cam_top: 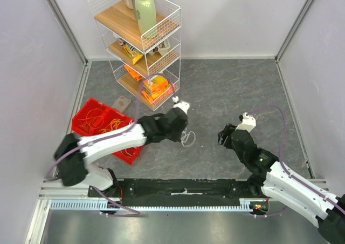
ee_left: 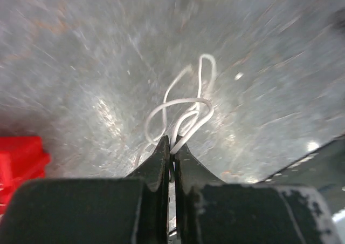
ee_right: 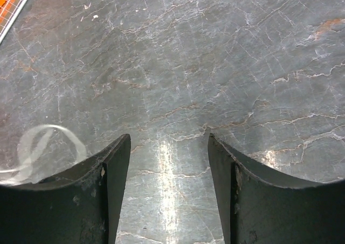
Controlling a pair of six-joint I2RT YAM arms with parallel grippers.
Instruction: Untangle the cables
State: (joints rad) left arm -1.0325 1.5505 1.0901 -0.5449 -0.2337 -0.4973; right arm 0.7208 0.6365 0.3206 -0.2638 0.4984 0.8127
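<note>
I will next release the white cable from my left gripper over the red bin's near end, to the left in the top view.
My left gripper (cam_top: 182, 131) is shut on a thin white cable (ee_left: 186, 106), pinched between its fingertips (ee_left: 163, 147); the cable's loops hang in front of it over the grey table and show by the gripper in the top view (cam_top: 188, 140). Orange and pale yellow cables (cam_top: 102, 121) lie looped in a red bin (cam_top: 85, 112) at the left. My right gripper (cam_top: 222, 136) is open and empty, its fingers (ee_right: 116, 157) over bare table to the right of the white cable. A blurred loop of the white cable (ee_right: 40, 149) shows at the left of the right wrist view.
A white wire shelf rack (cam_top: 141, 44) with a green bottle (cam_top: 144, 11) and snack packets stands at the back left. A small card (cam_top: 122, 102) lies beside the red bin. Grey walls enclose the table on three sides.
</note>
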